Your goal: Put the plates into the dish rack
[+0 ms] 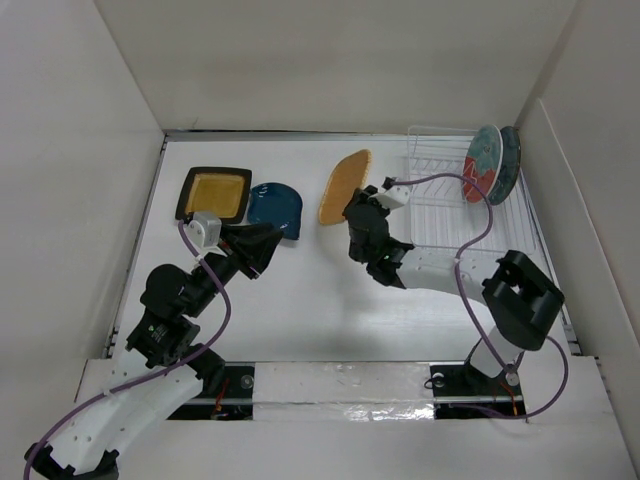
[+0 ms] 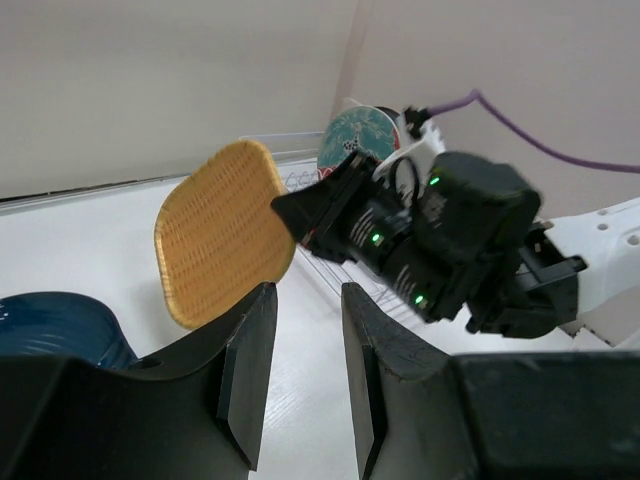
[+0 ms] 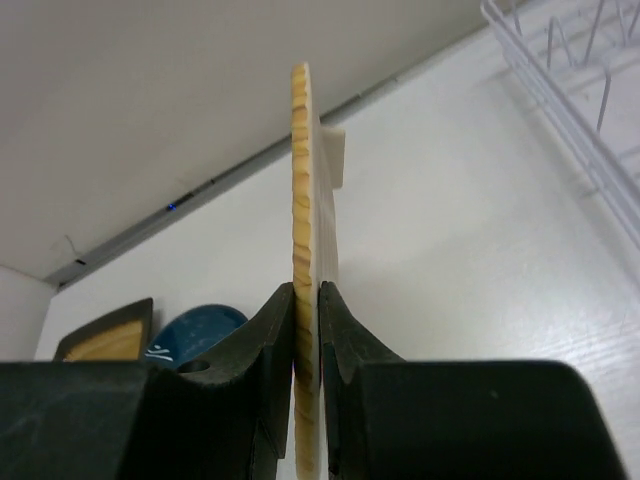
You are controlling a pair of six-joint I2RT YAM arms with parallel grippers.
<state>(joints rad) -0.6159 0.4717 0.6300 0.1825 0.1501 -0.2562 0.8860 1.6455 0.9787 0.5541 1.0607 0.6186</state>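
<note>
I will move my right gripper up and over the rack (image 1: 440,200) next, then down to the empty slot beside the red-and-teal plate (image 1: 482,166), where there is room for the orange plate.
My right gripper (image 1: 360,212) is shut on the rounded-square orange plate (image 1: 345,187) and holds it on edge above the table, left of the dish rack (image 1: 440,200). The right wrist view shows the plate edge-on (image 3: 303,190) between my fingertips (image 3: 306,295). The red-and-teal plate (image 1: 482,166) and the speckled dark teal plate (image 1: 509,160) stand in the rack's far right end. The dark blue plate (image 1: 276,206) and the black-rimmed yellow plate (image 1: 214,193) lie on the table at the left. My left gripper (image 1: 272,243) is open and empty, just in front of the blue plate.
White walls enclose the table on three sides. The left wrist view shows the orange plate (image 2: 222,230), my right gripper (image 2: 320,205) and the rack (image 2: 325,262) ahead of my left gripper (image 2: 305,300). The rack's near-left slots hold nothing.
</note>
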